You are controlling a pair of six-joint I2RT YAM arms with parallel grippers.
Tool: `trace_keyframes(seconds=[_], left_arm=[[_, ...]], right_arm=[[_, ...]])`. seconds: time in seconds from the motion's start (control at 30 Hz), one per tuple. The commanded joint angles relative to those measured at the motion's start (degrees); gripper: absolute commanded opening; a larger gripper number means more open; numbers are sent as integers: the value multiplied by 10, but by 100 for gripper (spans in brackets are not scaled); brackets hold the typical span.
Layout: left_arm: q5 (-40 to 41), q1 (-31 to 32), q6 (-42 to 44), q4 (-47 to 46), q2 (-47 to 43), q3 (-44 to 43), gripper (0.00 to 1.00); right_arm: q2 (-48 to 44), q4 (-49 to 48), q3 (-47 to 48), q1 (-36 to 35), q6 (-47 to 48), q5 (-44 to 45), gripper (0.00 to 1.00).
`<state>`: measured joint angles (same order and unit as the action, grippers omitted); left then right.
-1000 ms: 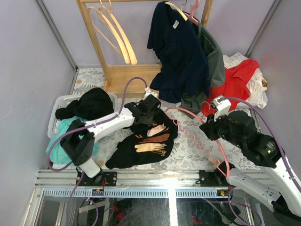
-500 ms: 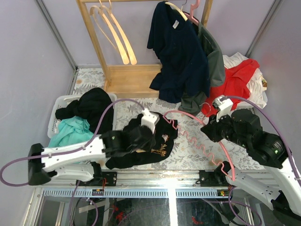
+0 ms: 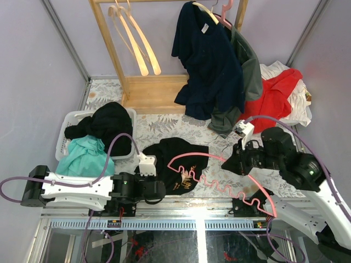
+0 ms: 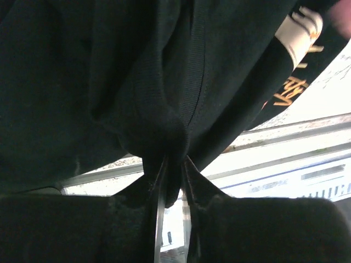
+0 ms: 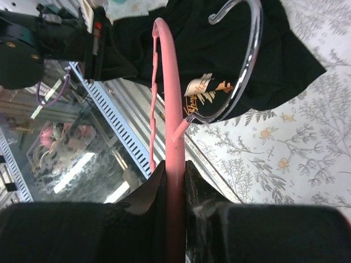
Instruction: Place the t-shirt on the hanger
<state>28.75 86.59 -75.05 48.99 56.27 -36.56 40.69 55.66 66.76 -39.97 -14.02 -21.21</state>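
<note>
My right gripper should move the hanger to the left in the top view, toward the t-shirt's collar at my left gripper, to slip its end into the t-shirt's opening, because the hanger's wavy bar sticks out past the t-shirt.
The black t-shirt point(image 3: 173, 156) lies bunched on the floral table, its tan print point(image 3: 187, 176) facing up. My left gripper point(image 3: 162, 189) sits low at the shirt's near edge. In the left wrist view it point(image 4: 173, 167) is shut on a fold of the t-shirt point(image 4: 164, 82), with black cloth pinched between the jaws. The pink hanger point(image 3: 219, 184) has a wavy lower bar and hangs tilted over the shirt's right side. My right gripper point(image 3: 231, 163) is shut on it. The right wrist view shows the pink stem point(image 5: 174, 137) clamped in that gripper point(image 5: 175, 172), and the metal hook point(image 5: 249, 66) over the t-shirt point(image 5: 214, 44).
A white basket point(image 3: 70, 116) with black and teal clothes stands at the left. A wooden rack point(image 3: 148, 90) with pale hangers point(image 3: 134, 41) and a hanging navy t-shirt point(image 3: 205, 60) fills the back. A red garment point(image 3: 277, 93) lies at the back right. The metal rail point(image 3: 192, 207) runs along the near edge.
My left arm swung down from the shirt's far side to the near rail, pulling a fold of the t-shirt with it. My right gripper carried the hanger leftward, over the shirt.
</note>
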Motion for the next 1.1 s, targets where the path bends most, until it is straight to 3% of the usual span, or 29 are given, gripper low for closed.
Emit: trace_keyframes(seconds=[0.0, 0.17, 0.4, 0.6, 0.8, 1.07], left_arm=[[74, 12, -92, 21, -36, 3, 18], [93, 12, -57, 25, -45, -31, 31], [103, 12, -149, 160, -69, -69, 37], [140, -2, -182, 214, -64, -64, 49], [103, -119, 3, 73, -34, -68, 50], [101, -140, 84, 17, 47, -133, 51]], right_arm=[[24, -80, -44, -1, -27, -40, 0], [52, -138, -77, 0, -34, -34, 0], [67, -124, -70, -1, -21, 22, 0], [47, -95, -68, -1, -25, 50, 0], [33, -74, -51, -1, -27, 56, 0], [27, -64, -41, -1, -28, 68, 0]])
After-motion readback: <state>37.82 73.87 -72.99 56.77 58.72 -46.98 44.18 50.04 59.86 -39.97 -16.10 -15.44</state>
